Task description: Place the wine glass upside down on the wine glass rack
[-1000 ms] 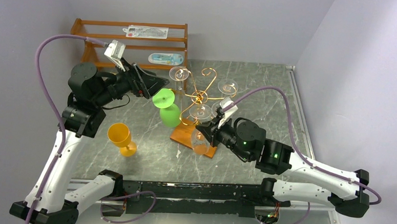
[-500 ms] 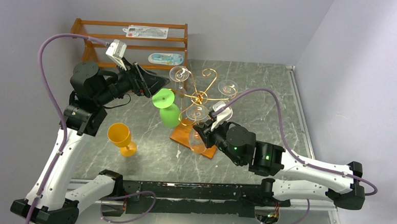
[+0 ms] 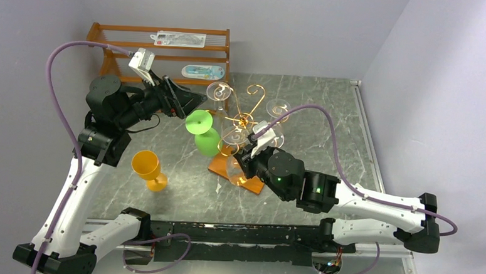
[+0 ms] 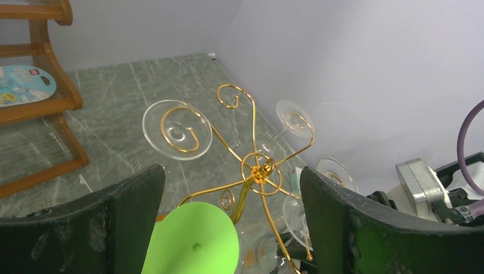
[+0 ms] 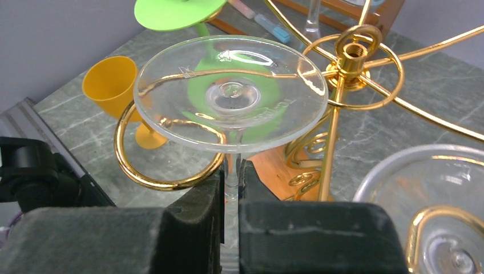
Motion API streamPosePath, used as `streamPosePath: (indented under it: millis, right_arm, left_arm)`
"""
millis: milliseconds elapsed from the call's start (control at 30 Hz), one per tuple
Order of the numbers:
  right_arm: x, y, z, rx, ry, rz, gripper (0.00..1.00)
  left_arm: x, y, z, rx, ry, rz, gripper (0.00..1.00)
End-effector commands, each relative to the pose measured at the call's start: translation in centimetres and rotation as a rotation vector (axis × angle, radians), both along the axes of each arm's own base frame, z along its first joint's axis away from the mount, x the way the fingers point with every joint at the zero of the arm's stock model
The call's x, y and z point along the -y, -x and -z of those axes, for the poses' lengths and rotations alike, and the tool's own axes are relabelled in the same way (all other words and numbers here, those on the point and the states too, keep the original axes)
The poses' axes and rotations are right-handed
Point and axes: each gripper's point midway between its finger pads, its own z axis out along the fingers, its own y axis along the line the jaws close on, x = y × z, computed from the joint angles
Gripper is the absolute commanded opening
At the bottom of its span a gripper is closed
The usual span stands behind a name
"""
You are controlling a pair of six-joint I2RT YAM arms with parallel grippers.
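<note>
Next, the right gripper turns left in the wrist view, where the arm's curl [image 3: 226,150] [image 5: 171,153] lies, and draws back. It centers the offset foot, then releases it.
A clear wine glass hangs upside down with my right gripper [image 5: 232,177] shut on its stem. Its round foot [image 5: 231,94] is uppermost, lying over a curled arm [image 5: 165,174] of the gold wine glass rack [image 3: 244,119]. Whether the foot rests on the wire I cannot tell. From above, that foot [image 3: 234,135] is at the rack's near left side, and the bowl [image 3: 234,169] hangs over the orange wooden base [image 3: 250,184]. My left gripper [image 4: 228,177] stands wide open and holds nothing. It is behind the rack's left side, above a green glass's foot [image 4: 194,242].
Two clear glasses [image 3: 218,90] [image 3: 278,106] hang on the rack's far arms, and another [image 5: 434,228] is close on my right gripper's right. The green glass [image 3: 206,138] hangs upside down at the left. A yellow goblet [image 3: 148,166] stands upright on the table. A wooden shelf [image 3: 163,51] fills the back left corner.
My right arm has carried the clear glass a little left, at the rack's near left arm. The left arm has barely moved.
</note>
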Motion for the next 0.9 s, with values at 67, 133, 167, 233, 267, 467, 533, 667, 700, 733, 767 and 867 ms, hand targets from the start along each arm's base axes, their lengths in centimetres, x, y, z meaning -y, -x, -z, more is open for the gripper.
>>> streamPosePath:
  millis: [67,133,167,233,267,467,533,667,700,733,767,867]
  right_arm:
    - [-1.9,1.6,-3.3,0.052,-0.063,-0.128,0.0]
    - [-1.9,1.3,-3.2,0.043,-0.052,-0.109,0.0]
    - [-2.0,1.2,-3.2,0.039,-0.056,-0.101,0.0]
    - [-1.9,0.8,-3.3,0.034,-0.062,-0.07,0.0]
    - [-1.8,0.6,-3.4,0.03,-0.067,-0.055,0.0]
    - [-2.1,0.7,-3.8,0.041,-0.074,-0.07,0.0]
    - [-2.6,1.1,-3.9,0.041,-0.072,-0.1,0.0]
    - [-2.8,0.8,-3.4,0.028,-0.047,-0.084,0.0]
    - [-2.8,0.7,-3.3,0.026,-0.043,-0.076,0.0]
    - [-2.7,0.5,-3.2,0.022,-0.042,-0.059,0.0]
    - [-2.6,0.3,-3.2,0.018,-0.041,-0.048,0.0]
    - [-2.3,0.0,-3.4,0.022,-0.042,-0.021,0.0]
  left_arm:
    - [-0.4,0.2,-0.9,0.025,-0.003,-0.016,0.92]
    - [-0.4,0.3,-1.0,0.027,0.0,-0.012,0.92]
    - [-0.4,0.3,-1.0,0.028,0.0,-0.013,0.92]
    - [-0.4,0.3,-1.1,0.026,0.001,-0.015,0.92]
    - [-0.4,0.3,-1.1,0.028,0.001,-0.015,0.92]
    - [-0.5,0.3,-0.9,0.024,-0.004,-0.018,0.92]
    - [-0.5,0.3,-0.9,0.024,-0.005,-0.019,0.92]
    - [-0.4,0.3,-0.9,0.024,-0.002,-0.018,0.92]
    - [-0.4,0.2,-0.8,0.021,-0.001,-0.018,0.92]
    - [-0.4,0.3,-0.8,0.022,-0.002,-0.018,0.92]
    - [-0.4,0.2,-0.8,0.021,-0.003,-0.018,0.92]
    - [-0.4,0.2,-0.7,0.019,-0.005,-0.02,0.92]
